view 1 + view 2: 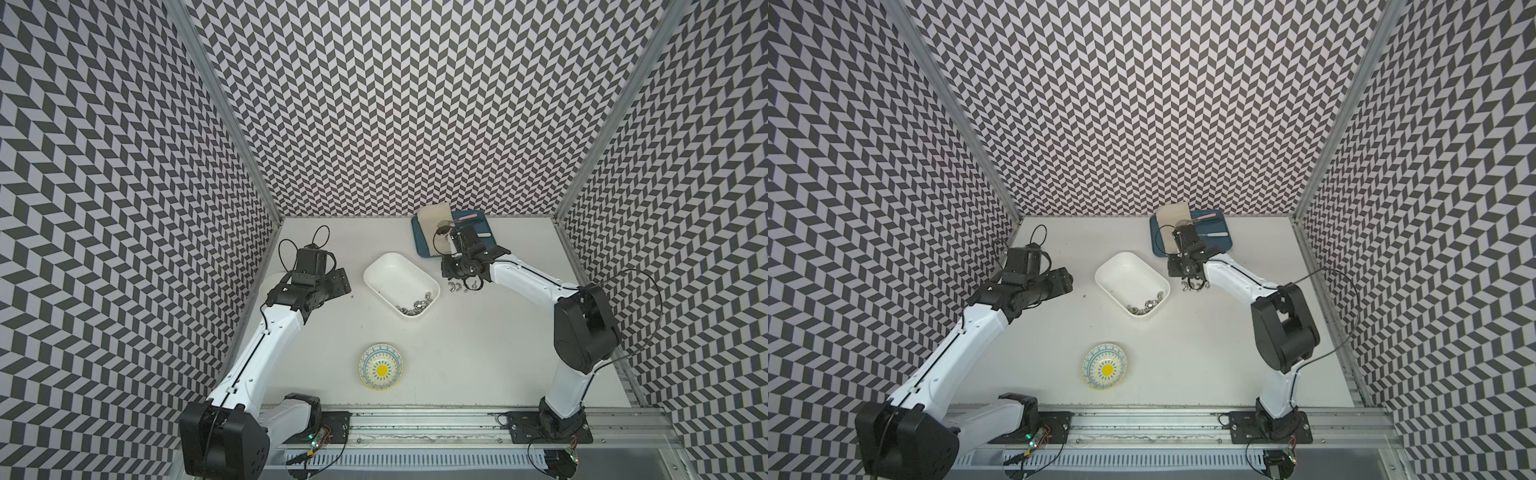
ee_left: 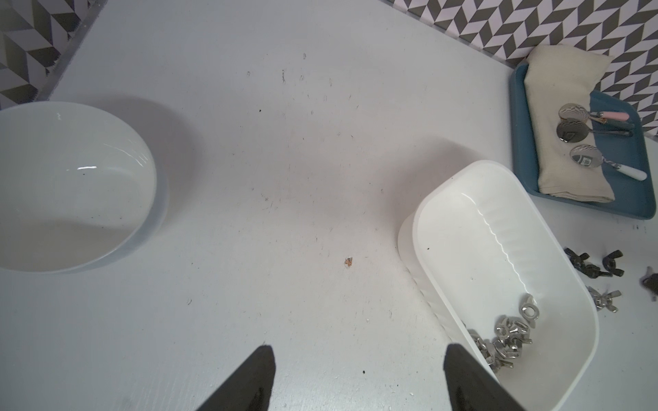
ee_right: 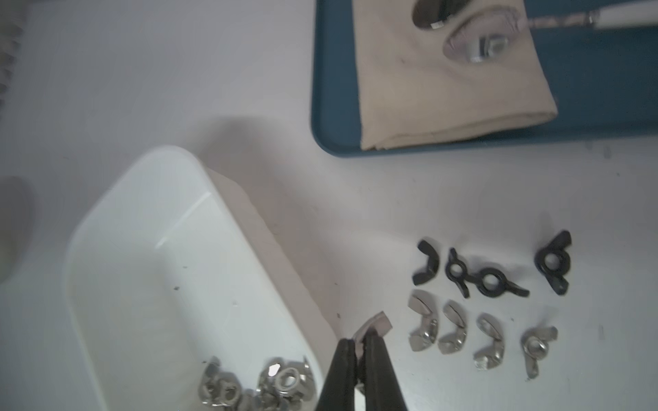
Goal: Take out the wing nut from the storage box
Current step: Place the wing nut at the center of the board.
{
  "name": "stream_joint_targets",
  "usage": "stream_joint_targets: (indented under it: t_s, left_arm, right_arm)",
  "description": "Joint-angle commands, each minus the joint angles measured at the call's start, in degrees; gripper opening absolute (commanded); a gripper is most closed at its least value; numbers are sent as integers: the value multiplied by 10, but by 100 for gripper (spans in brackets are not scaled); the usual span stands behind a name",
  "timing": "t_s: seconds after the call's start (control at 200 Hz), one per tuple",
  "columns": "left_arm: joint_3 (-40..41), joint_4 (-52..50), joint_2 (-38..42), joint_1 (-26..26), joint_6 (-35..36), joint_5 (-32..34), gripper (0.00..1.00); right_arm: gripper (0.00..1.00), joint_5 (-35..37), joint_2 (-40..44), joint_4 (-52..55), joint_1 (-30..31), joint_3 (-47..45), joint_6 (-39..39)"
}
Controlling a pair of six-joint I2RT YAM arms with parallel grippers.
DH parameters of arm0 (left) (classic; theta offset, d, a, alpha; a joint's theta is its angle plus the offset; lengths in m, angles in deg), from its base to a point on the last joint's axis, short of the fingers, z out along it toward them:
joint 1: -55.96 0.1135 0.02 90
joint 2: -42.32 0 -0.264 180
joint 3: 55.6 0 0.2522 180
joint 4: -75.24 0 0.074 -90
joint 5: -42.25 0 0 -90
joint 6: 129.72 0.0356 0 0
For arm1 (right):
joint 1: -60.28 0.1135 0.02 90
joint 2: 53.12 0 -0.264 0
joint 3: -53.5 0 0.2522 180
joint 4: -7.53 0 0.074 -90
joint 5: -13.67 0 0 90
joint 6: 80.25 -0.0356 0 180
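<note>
My right gripper is next going to move back and down to the bare tabletop at the near side of the silver row and let go, because matching silver wing nuts lie there.
The white storage box (image 1: 390,274) (image 3: 160,267) lies mid-table, with several silver wing nuts (image 1: 415,305) (image 3: 277,382) heaped in its near corner. My right gripper (image 3: 363,347) hangs just outside the box's right wall, shut on a silver wing nut (image 3: 375,324) whose wing sticks out past the fingertips. On the table to its right lie a row of silver wing nuts (image 3: 423,325) and a row of black ones (image 3: 459,272). My left gripper (image 2: 358,356) hovers left of the box (image 2: 480,256), open and empty.
A blue tray (image 1: 417,239) (image 3: 334,89) with a folded beige cloth (image 1: 434,216) and spoons (image 2: 573,130) sits at the back right. A patterned bowl (image 1: 381,372) stands near the front. A round white bowl (image 2: 71,185) sits by the left wall, under my left arm.
</note>
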Motion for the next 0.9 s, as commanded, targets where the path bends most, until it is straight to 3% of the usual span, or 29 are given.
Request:
stream_joint_targets:
  t_s: [0.0, 0.506, 0.896]
  left_arm:
    - [-19, 5, -3, 4, 5, -6, 79]
    - [-19, -4, 1, 4, 6, -3, 79]
    - [-13, -2, 3, 4, 5, 0, 79]
  right_arm:
    - [9, 6, 7, -13, 5, -32, -1]
    - [9, -3, -34, -71, 5, -105, -11]
    - [21, -13, -41, -77, 5, -106, -14]
